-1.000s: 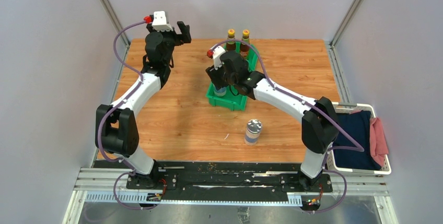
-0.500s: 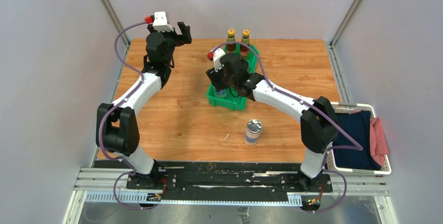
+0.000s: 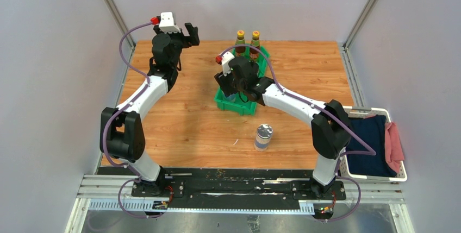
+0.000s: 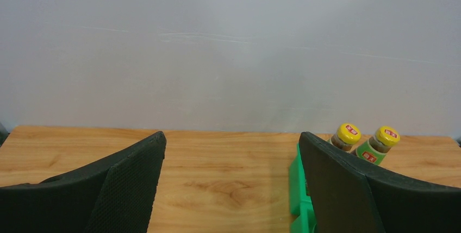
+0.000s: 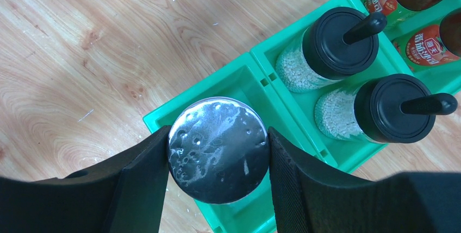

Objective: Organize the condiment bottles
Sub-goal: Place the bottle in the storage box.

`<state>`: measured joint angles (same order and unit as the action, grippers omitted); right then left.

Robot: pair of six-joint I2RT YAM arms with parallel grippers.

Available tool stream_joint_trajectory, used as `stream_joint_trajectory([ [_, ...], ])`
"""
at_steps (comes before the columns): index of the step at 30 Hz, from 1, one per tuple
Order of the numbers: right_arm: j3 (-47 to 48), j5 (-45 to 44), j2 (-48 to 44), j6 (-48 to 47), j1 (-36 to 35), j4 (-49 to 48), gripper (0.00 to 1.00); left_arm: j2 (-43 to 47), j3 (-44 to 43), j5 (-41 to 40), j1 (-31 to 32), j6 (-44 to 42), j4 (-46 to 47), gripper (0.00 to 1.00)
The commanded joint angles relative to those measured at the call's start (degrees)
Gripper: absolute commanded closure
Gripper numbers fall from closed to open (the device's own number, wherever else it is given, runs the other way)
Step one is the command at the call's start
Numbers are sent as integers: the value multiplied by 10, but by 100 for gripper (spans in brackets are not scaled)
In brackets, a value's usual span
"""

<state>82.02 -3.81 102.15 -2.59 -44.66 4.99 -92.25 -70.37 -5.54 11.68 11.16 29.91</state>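
I should lower the silver-lidded jar upright into the near compartment of the green bin with my right gripper and let go, since that compartment is open below the gripper.
My right gripper (image 5: 217,154) is shut on a silver-lidded jar (image 5: 217,135), held upright over the near compartment of the green bin (image 5: 157,118). Two black-capped shakers (image 5: 340,43) (image 5: 402,108) stand in the middle compartment. Two brown sauce bottles (image 3: 240,37) (image 3: 255,37) with yellow caps fill the far one. A second silver-lidded jar (image 3: 263,137) stands on the table in front of the bin (image 3: 239,108). My left gripper (image 3: 190,32) hangs open and empty, raised over the table's far left. In its own view the left gripper (image 4: 231,151) faces the back wall, the bin (image 4: 298,189) at its right.
A white basket (image 3: 399,177) holding dark blue and pink cloths sits off the table's right edge. Grey walls and metal posts enclose the table on three sides.
My right gripper, with the jar, has come down slightly over the bin's near compartment. The left arm has not moved.
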Motion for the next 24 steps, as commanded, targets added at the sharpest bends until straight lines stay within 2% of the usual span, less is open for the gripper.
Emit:
stream_joint_trajectory([
  [1, 4, 7, 3, 5, -7, -39, 100, -7, 6, 1, -4, 2, 16, 5],
  [24, 7, 13, 15, 4, -4, -41, 100, -13, 6, 8, -4, 5, 18, 5],
])
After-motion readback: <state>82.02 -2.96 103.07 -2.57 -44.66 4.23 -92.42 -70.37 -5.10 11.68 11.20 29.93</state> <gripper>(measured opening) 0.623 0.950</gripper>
